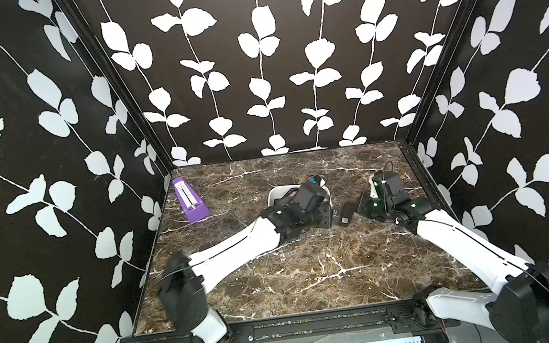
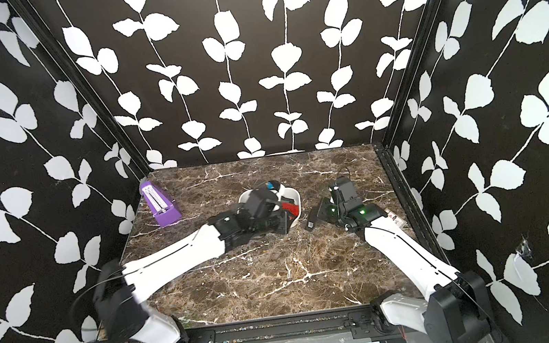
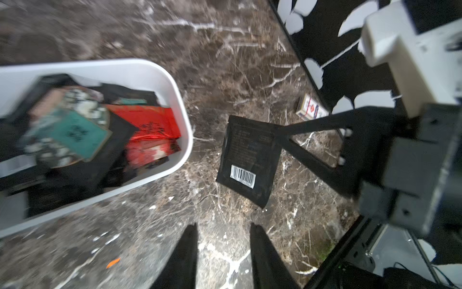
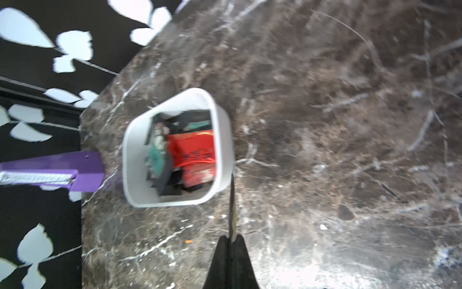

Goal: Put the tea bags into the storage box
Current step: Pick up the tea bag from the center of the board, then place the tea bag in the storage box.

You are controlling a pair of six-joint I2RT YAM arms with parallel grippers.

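Observation:
The black bag still hangs outside the storage box. My right gripper will move across the storage box's rim, past the red tea bag and over the teal one, to release.
The white storage box stands mid-table and holds several tea bags, among them a red one and a blurred teal one. My right gripper is shut on a black tea bag with a barcode label, holding it by one corner just right of the box and low over the table. It shows edge-on in the right wrist view. My left gripper is open and empty over the marble beside the box's near right corner. The left arm hides much of the box in both top views.
A purple metronome lies at the back left near the wall. A white-and-red card-like pack lies by the right wall. A tiny orange scrap sits on the marble in front of the box.

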